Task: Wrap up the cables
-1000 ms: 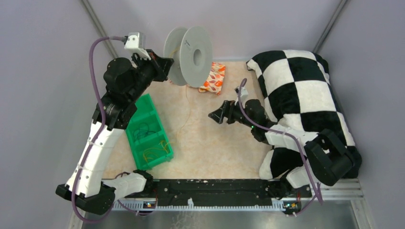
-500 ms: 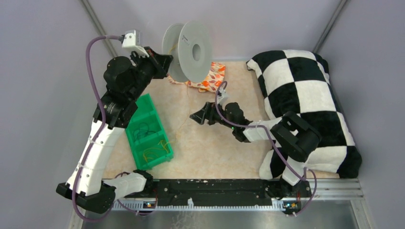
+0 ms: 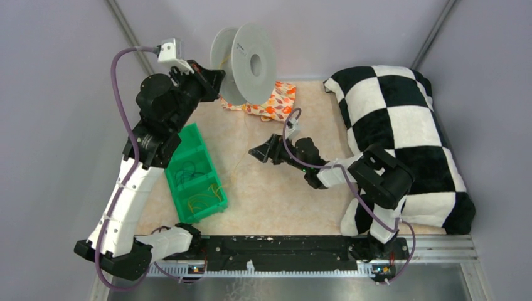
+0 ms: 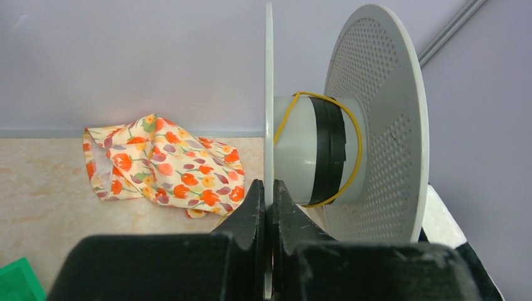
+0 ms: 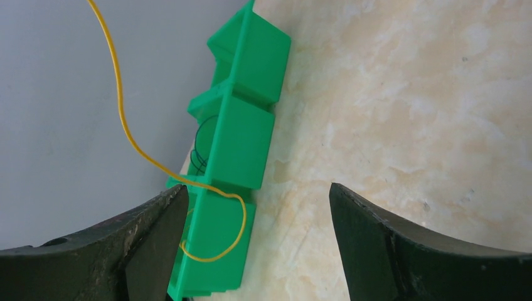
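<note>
The yellow cable [image 4: 357, 141] hangs outside my open fingers, on the green bin's side, so next my right gripper needs to shift toward the bin and close on the cable.
A grey spool [image 3: 246, 63] is held up off the table at the back, with my left gripper [image 3: 216, 81] shut on the edge of its near flange [image 4: 269, 94]. The black fingers [image 4: 254, 207] pinch the thin disc. A yellow cable [image 4: 357, 141] loops loosely round the spool's hub. The same thin yellow cable [image 5: 125, 135] hangs down in the right wrist view and curls into a loop in front of the green bin [image 5: 241, 144]. My right gripper [image 3: 254, 152] is open over the middle of the table. Its jaws [image 5: 258, 200] are wide apart with nothing between them, and the cable passes just beside the left finger.
A green divided bin [image 3: 194, 179] with yellow and dark wires lies left of centre. A floral cloth [image 3: 271, 103] lies under the spool at the back. A black-and-white checked cushion [image 3: 401, 125] fills the right side. Grey walls close in the back and sides.
My right arm has swung left from beside the cushion to the table's middle, still open. The left gripper has lifted and turned the spool slightly.
</note>
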Motion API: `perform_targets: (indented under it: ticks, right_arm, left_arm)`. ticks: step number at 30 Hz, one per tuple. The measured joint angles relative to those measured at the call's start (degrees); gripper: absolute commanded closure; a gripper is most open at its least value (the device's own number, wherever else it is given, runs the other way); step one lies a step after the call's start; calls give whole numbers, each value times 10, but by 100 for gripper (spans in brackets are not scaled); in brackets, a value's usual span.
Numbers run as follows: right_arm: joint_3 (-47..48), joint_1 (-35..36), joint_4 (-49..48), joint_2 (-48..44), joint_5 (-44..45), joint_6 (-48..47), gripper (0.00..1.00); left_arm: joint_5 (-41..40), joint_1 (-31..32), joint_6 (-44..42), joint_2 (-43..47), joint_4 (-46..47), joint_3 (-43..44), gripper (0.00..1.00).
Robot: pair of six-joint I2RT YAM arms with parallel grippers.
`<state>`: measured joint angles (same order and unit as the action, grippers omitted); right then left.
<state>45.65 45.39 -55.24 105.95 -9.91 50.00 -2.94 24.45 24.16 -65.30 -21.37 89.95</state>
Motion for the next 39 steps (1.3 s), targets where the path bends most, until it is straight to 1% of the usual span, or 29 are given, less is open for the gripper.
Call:
perform_targets:
  ticks: [4, 7, 15, 18, 22, 26, 27, 28, 30, 32, 34, 35, 39]
  right_arm:
    - [-44, 1, -5, -21, 4, -1, 19]
    - [-57, 6, -5, -30, 8, -6, 19]
    - [-57, 50, -26, -31, 39, -47, 19]
    - [-41, 63, -55, -21, 56, -66, 19]
    - [-7, 65, -93, 15, 69, -82, 19]
    - [32, 66, -99, 54, 76, -96, 24]
    - [41, 66, -99, 62, 78, -98, 26]
    - [53, 66, -99, 71, 80, -100, 31]
    - [68, 66, -98, 82, 83, -103, 45]
    - [78, 66, -97, 89, 83, -105, 66]
    - [88, 66, -95, 94, 83, -108, 91]
    - [91, 66, -94, 97, 82, -110, 100]
    - [96, 66, -73, 100, 80, -110, 100]
  left_arm:
    - [-13, 0, 3, -2, 0, 0, 100]
    - [-22, 0, 5, -5, 0, 0, 100]
    - [-30, 0, 11, -9, 0, 0, 100]
    - [-32, 0, 13, -9, 0, 0, 100]
    - [-36, 0, 13, -9, -1, 0, 100]
    - [-40, 0, 13, -9, -1, 0, 100]
    - [-40, 0, 13, -9, -1, 0, 100]
    - [-40, 0, 13, -9, -1, 0, 100]
    - [-40, 0, 14, -9, -1, 0, 100]
    - [-40, 0, 14, -9, -1, 0, 100]
    - [-40, 0, 15, -9, -1, 0, 100]
    - [-40, 0, 15, -9, -1, 0, 100]
    - [-47, 0, 16, -9, -1, 0, 100]
